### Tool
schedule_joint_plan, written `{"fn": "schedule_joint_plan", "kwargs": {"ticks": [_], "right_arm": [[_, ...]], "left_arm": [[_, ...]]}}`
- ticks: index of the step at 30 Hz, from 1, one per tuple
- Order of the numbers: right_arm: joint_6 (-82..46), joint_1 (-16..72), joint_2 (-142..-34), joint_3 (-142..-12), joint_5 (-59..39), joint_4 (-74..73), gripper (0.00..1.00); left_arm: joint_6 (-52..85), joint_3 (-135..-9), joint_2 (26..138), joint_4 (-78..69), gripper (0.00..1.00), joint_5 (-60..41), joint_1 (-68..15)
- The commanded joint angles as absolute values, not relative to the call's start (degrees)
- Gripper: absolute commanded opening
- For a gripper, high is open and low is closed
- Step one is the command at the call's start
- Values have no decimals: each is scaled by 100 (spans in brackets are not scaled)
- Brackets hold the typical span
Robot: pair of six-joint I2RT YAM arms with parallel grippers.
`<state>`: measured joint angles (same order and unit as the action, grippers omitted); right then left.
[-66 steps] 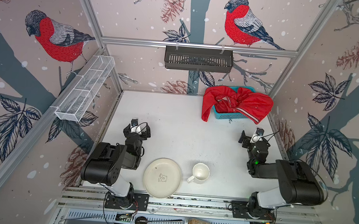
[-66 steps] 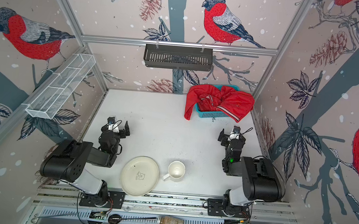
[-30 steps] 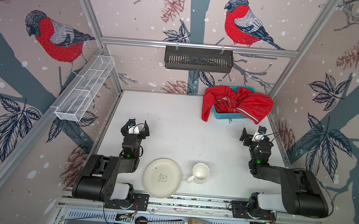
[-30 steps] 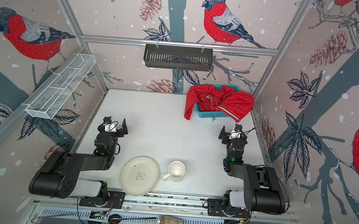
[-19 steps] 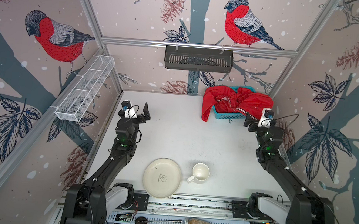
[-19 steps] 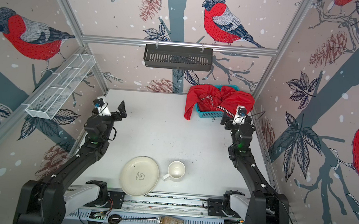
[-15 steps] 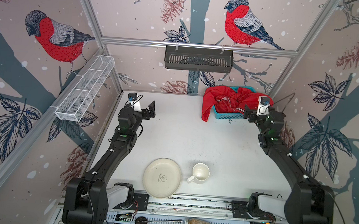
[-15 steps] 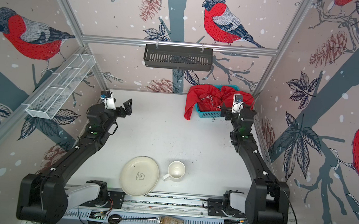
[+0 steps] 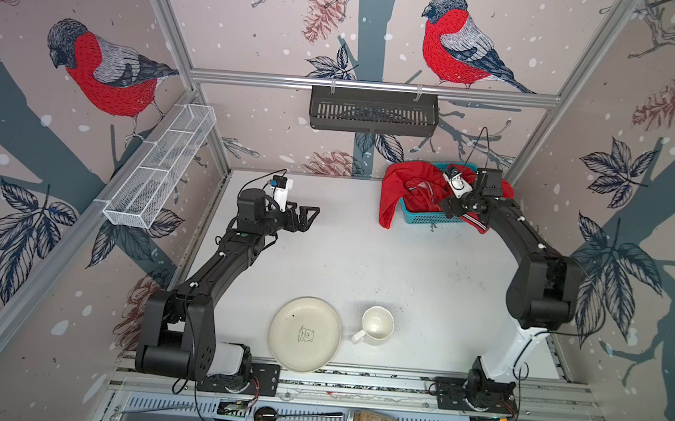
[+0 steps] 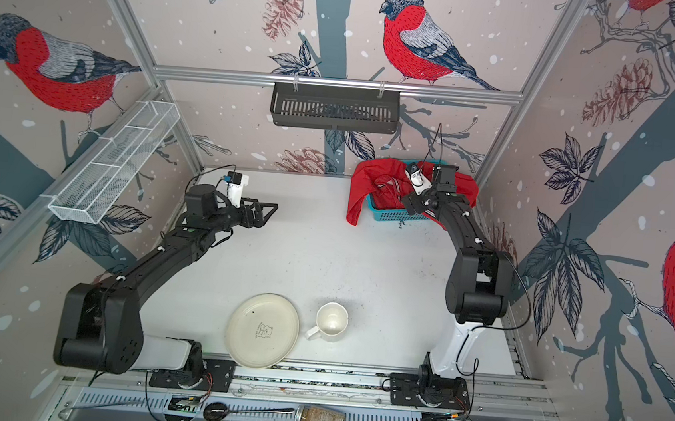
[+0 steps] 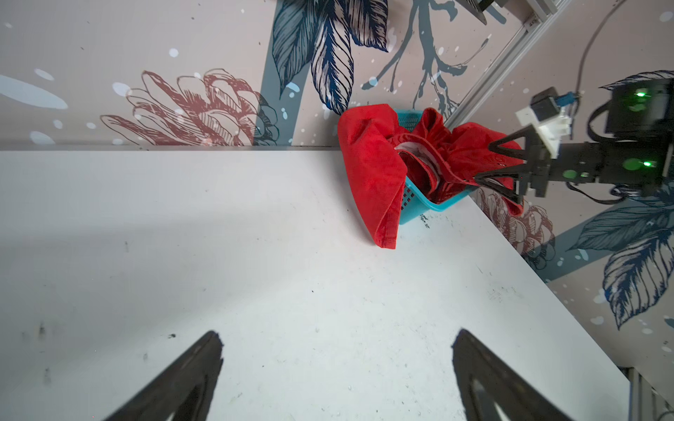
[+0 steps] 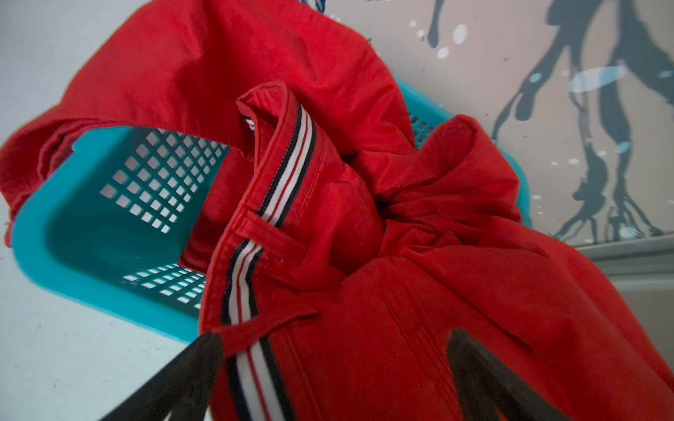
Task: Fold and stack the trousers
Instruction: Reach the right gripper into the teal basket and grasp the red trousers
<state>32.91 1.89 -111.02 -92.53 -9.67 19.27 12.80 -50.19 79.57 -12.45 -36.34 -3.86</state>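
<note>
Next, my right gripper reaches outward and down to close on the striped band's far part [image 12: 279, 200], which lies there with its edge exposed.
The bright red trousers [image 9: 396, 191] [image 10: 365, 185] lie crumpled in and over a teal basket [image 9: 422, 218] [image 10: 389, 215] at the table's back right corner. One leg hangs over the basket's left wall onto the table. Their white, red and dark striped band [image 12: 291, 171] runs across the heap. My right gripper [image 9: 448, 206] [image 12: 333, 333] is open just above the trousers at the basket's front right, with the fabric between its fingers but not pinched. My left gripper [image 9: 310, 217] [image 11: 337, 333] is open above the bare table at the back left, pointing toward the trousers [image 11: 372, 164].
A cream plate [image 9: 305, 333] and a white cup [image 9: 376, 326] stand near the table's front edge. A black slotted shelf [image 9: 373, 110] hangs on the back wall and a white wire rack [image 9: 160, 171] on the left wall. A jar and a spoon lie below the front rail.
Both arms have unfolded from near the front edge and reached toward the back. The right gripper has arrived over the trousers at the basket; the left has swung toward the back middle. Both stay open.
</note>
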Motion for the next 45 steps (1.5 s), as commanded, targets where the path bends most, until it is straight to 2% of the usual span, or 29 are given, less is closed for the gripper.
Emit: {"fn": "schedule_joint_plan", "kwargs": {"ticks": [1, 13, 18, 26, 28, 31, 34, 36, 37, 45], "right_arm": [[3610, 261, -11697, -9912, -1063, 2595, 99], [3722, 424, -13386, -11406, -462, 2841, 99], [3763, 479, -14123, -12229, -289, 3372, 99], [3738, 580, -14686, -12541, 531, 3145, 100], [3647, 589, -14823, -12606, 760, 3030, 93], [3553, 598, -14902, -12695, 884, 2829, 70], [3439, 603, -14959, -12967, 1196, 2722, 40], [3369, 615, -14876, -13157, 1353, 2713, 12], [3326, 625, -14758, -13159, 1430, 2646, 5], [3745, 1037, -12935, -11866, 2764, 818, 4]], "left_arm": [[1334, -5093, 8059, -1207, 98, -3937, -386], [1213, -5181, 8251, -951, 98, -3795, -387], [1137, -5237, 8382, -872, 98, -3797, -387], [1141, -5282, 8543, -844, 98, -3833, -390], [1145, -5273, 8576, -836, 98, -3836, -388], [1143, -5261, 8604, -852, 98, -3859, -394], [1151, -5271, 8607, -844, 98, -3867, -396], [1143, -5268, 8594, -846, 98, -3867, -396], [1148, -5261, 8566, -852, 98, -3859, -392], [1175, -5172, 8405, -914, 98, -3806, -404]]}}
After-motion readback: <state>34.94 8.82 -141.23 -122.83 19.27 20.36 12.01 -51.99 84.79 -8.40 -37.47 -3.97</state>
